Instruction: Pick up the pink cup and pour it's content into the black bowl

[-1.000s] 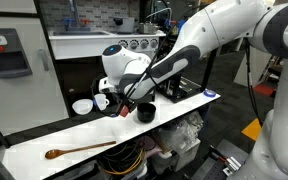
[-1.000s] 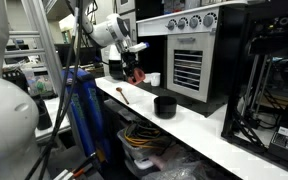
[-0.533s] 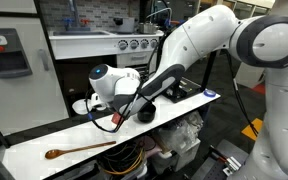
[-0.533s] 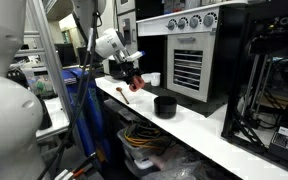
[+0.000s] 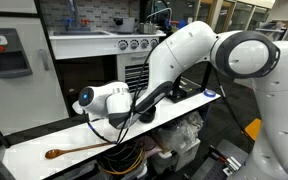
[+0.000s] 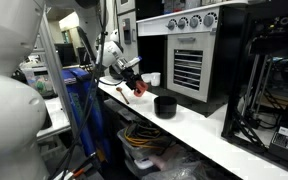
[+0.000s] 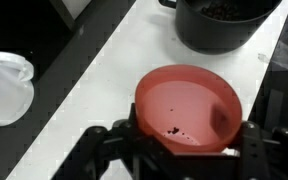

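My gripper should next tilt level, lower the pink cup (image 6: 138, 88) onto the white counter beside the black bowl and release it, as only a few crumbs remain inside.
The pink cup (image 7: 187, 108) fills the wrist view with its mouth facing the camera, and only a few dark crumbs lie inside. My gripper (image 7: 184, 145) is shut on it, one black finger on each side. The black bowl (image 7: 224, 22) stands beyond the cup on the white counter and holds dark bits. In an exterior view the pink cup (image 6: 138, 88) hangs in the gripper (image 6: 132, 84) just above the counter, a short way from the black bowl (image 6: 165, 105). The arm hides the cup in the exterior view from the front.
A white bowl (image 7: 4, 88) sits off to the side of the cup. A wooden spoon (image 5: 79, 149) lies along the white counter (image 5: 34, 152). A white mug (image 6: 154, 79) stands near the oven at the back. The counter's front edge is close.
The arm has swung away from the black bowl and come down toward the counter, still holding the pink cup.
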Controlling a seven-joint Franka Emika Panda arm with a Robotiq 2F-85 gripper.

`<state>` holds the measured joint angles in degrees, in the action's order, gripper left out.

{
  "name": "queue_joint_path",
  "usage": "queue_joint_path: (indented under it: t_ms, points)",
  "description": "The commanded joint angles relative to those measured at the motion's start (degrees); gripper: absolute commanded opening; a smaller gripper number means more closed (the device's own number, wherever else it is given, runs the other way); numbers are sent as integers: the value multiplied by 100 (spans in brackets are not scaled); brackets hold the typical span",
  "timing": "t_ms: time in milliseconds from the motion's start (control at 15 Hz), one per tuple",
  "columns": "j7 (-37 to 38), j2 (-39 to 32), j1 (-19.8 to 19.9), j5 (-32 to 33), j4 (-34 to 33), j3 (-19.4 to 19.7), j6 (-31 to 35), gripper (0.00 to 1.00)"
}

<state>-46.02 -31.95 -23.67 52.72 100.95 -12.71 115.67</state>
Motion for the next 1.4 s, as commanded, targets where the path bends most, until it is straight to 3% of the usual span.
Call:
queue_joint_path:
  t_ms: [0, 400, 1333]
  points:
    - [227, -424, -179, 515, -448, 15, -399, 48]
    - [635, -908, -405, 1438, -781, 0, -593, 48]
    - [644, -1451, -525, 2443, -1177, -4, -846, 48]
